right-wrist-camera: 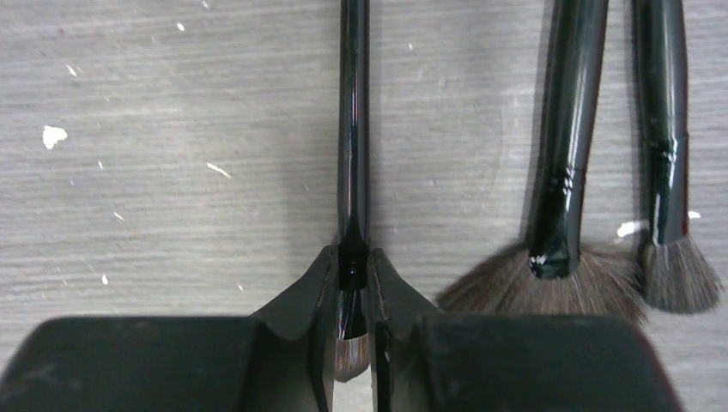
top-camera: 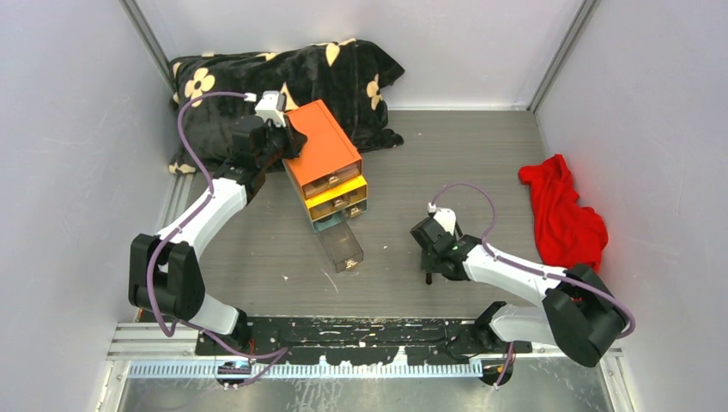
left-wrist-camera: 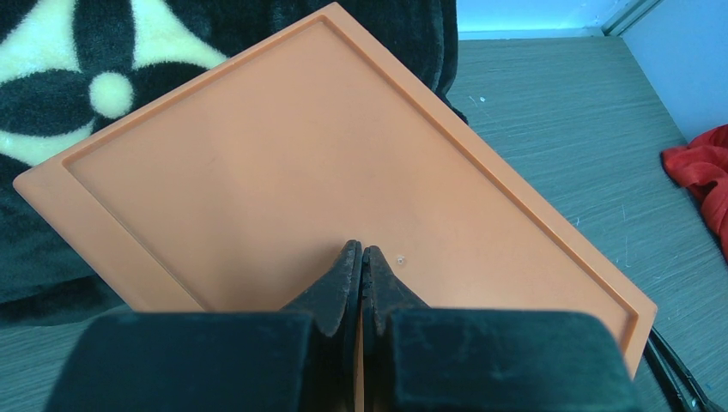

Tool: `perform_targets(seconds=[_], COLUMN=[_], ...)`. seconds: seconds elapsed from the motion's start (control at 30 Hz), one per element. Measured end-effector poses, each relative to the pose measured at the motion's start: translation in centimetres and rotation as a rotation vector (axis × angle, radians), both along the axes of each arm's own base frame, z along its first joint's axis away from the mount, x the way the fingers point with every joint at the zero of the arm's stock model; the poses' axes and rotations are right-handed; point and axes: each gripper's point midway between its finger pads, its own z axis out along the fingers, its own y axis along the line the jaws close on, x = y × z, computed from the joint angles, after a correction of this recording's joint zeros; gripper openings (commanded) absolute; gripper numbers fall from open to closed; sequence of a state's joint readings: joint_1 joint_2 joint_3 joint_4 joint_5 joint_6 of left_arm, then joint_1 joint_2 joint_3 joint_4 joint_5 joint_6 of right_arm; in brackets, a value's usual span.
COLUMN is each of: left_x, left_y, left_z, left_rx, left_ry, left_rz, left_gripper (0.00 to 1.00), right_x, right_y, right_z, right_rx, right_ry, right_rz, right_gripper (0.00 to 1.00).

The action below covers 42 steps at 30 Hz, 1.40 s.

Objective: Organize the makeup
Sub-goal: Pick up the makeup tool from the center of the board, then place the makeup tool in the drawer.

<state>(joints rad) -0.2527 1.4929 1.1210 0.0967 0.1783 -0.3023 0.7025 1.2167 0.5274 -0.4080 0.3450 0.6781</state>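
Observation:
The slim black brush should go up with my right gripper, then to the left in the top view over the lowest clear drawer (top-camera: 341, 245). My right gripper will release it there, as only that drawer is open.
My right gripper (right-wrist-camera: 353, 268) is shut on the ferrule of a slim black brush (right-wrist-camera: 353, 129), which lies along the grey table with its handle pointing away. Two more black brushes (right-wrist-camera: 562, 172) (right-wrist-camera: 665, 146) with fluffy heads lie just to its right. In the top view the right gripper (top-camera: 427, 268) is low over the table, right of the open drawer, and hides the brushes. My left gripper (left-wrist-camera: 361, 254) is shut and empty, with its tips at the orange box top (left-wrist-camera: 283, 172). It also shows in the top view (top-camera: 290, 137). The palette and tubes are out of view.
The orange-topped box (top-camera: 322, 142) has stacked drawers, and its lowest clear drawer (top-camera: 342, 245) is pulled out toward me. A black flowered blanket (top-camera: 283, 73) lies behind the box. A red cloth (top-camera: 562, 210) lies at the right. White walls enclose the table.

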Motion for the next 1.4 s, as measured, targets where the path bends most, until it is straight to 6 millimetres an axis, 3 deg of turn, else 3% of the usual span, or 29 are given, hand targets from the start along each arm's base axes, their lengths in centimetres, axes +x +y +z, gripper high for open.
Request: perform_targets(seconds=[0.13, 0.23, 0.43, 0.53, 1.0, 1.4], left_x=[0.0, 0.0, 0.0, -0.1, -0.2, -0.5], left_y=[0.0, 0.0, 0.0, 0.0, 0.1, 0.3], left_z=[0.0, 0.0, 0.0, 0.1, 0.1, 0.1], left_rx=[0.0, -0.001, -0.001, -0.001, 0.003, 0.007], left_ry=[-0.002, -0.003, -0.003, -0.003, 0.01, 0.015], left_rz=[0.002, 0.002, 0.002, 0.002, 0.005, 0.011], left_gripper=[0.01, 0.01, 0.0, 0.01, 0.01, 0.01], right_x=[-1.0, -0.6, 1.0, 0.8, -1.2, -1.7], right_y=[-0.3, 0.8, 6.8, 9.2, 18.2, 21.8], right_z=[1.0, 3.7, 11.5, 13.3, 12.4, 12.5], right_rx=[0.0, 0.041, 0.277, 0.391, 0.638, 0.757], right_ry=[0.035, 0.015, -0.042, -0.042, 0.136, 0.177], right_rz=[0.015, 0.055, 0.215, 0.283, 0.433, 0.433], right_gripper=[0.01, 0.01, 0.01, 0.01, 0.01, 0.01])
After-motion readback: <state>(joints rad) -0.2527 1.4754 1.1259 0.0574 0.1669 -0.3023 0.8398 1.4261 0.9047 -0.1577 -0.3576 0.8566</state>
